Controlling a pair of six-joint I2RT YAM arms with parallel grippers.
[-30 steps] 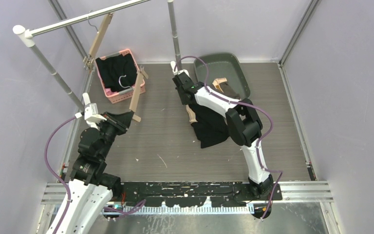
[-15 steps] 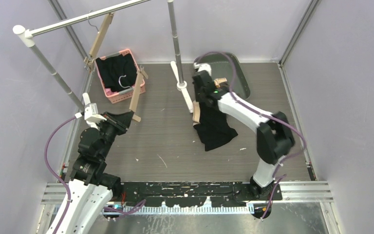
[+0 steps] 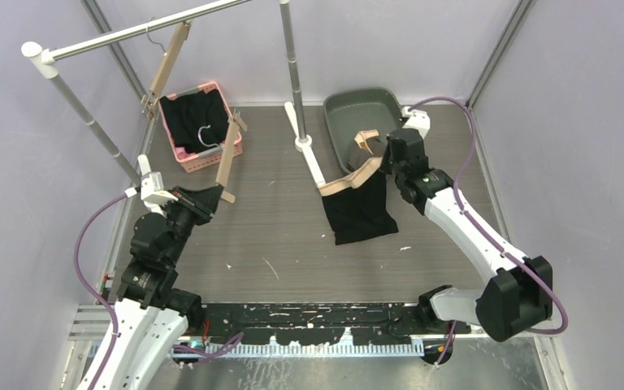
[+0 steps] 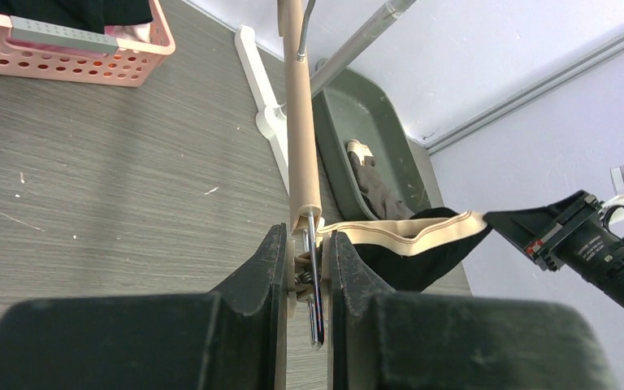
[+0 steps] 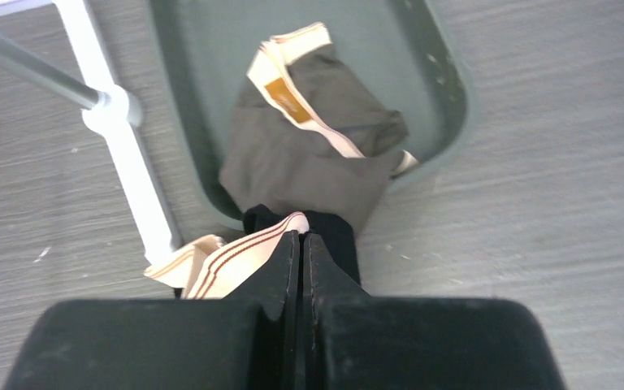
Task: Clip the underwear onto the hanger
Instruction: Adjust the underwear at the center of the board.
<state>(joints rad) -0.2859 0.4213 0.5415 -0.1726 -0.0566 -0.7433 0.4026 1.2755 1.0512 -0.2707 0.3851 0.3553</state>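
I need to lower my right gripper toward the floor by the tray's near rim (image 3: 389,184) (image 5: 374,250) next and let go of the end of the underwear's waistband, because that end hangs raised off the floor.
My left gripper (image 3: 214,197) is shut on the lower clip of a wooden hanger (image 3: 227,156), which stands tilted above the floor at the left. In the left wrist view the clip sits pinched between the fingers (image 4: 270,260), and the hanger's bar (image 4: 301,122) runs up and away. The black underwear (image 3: 361,213) with a beige waistband lies mid-floor. My right gripper (image 3: 384,166) is shut on the waistband's right end (image 5: 236,248), lifting it near the tray. The two grippers are far apart.
A green tray (image 3: 390,103) at the back holds brown underwear (image 5: 317,154). The rack's pole (image 3: 291,65) and white foot (image 5: 134,175) stand just left of it. A pink basket (image 3: 177,151) with dark garments sits at the back left. Another hanger (image 3: 167,60) hangs on the rail.
The right arm swung from the rack's pole to the right, toward the tray, and its gripper stayed shut on the waistband, stretching it out. The left arm and hanger stayed still.
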